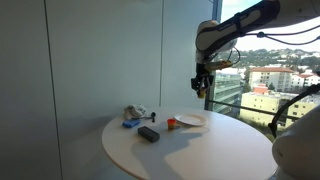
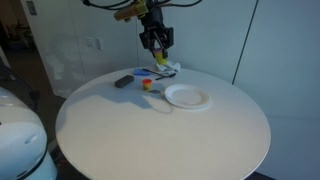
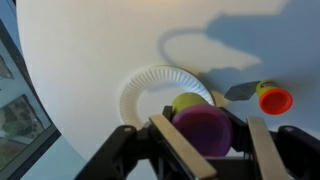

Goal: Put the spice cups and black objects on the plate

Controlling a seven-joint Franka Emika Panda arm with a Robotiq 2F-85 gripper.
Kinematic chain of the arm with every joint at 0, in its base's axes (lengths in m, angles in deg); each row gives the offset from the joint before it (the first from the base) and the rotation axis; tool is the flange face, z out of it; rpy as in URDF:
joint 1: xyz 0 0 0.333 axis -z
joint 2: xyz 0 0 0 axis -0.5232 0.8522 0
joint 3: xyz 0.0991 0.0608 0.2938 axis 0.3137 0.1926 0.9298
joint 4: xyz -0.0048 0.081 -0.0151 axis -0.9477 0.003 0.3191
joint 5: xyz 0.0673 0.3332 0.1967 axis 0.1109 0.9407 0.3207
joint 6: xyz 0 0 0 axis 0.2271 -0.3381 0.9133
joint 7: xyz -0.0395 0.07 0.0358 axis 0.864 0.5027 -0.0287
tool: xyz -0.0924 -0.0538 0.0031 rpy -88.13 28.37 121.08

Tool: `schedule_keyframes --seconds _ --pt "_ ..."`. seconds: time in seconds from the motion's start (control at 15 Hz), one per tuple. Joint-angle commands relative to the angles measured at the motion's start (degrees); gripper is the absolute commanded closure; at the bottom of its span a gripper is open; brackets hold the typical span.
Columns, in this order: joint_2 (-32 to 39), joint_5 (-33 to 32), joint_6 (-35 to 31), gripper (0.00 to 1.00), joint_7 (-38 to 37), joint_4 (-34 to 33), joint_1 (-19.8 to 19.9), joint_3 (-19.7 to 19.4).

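Note:
My gripper lowers outward over the plate's side by the red-orange-lidded cup next to release there, since the empty plate is below and outward of it.
My gripper (image 3: pixel 208 140) is shut on a Play-Doh cup (image 3: pixel 203 128) with a yellow-green body and a purple lid. It holds the cup high above the round white table (image 1: pixel 190 150). In both exterior views the gripper (image 1: pixel 202 78) (image 2: pixel 157 41) hangs well above the tabletop. The white paper plate (image 3: pixel 150 88) lies below and is empty; it also shows in both exterior views (image 1: pixel 190 120) (image 2: pixel 187 97). A second Play-Doh cup with a red-orange lid (image 3: pixel 273 99) (image 2: pixel 147 85) (image 1: pixel 172 124) lies on the table beside the plate. A black block (image 1: pixel 148 133) (image 2: pixel 124 81) lies further off.
A small heap of blue and white items (image 1: pixel 134 116) (image 2: pixel 165 69) sits at the table's far side. A tall window (image 1: pixel 275 60) stands behind the table. A white robot body (image 2: pixel 20 140) is close to the table edge.

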Motion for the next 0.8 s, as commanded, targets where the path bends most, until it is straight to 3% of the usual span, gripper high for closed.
schedule_keyframes --seconds 0.0,0.4,0.73 --pt "8.7 1.63 -1.09 0.77 4.92 -7.33 -0.67 -2.27" --pt "22.21 8.91 -3.64 0.77 12.04 -14.58 -1.49 -4.82" --pt "31.61 12.52 -3.07 0.77 13.43 -20.18 -0.26 -5.09"
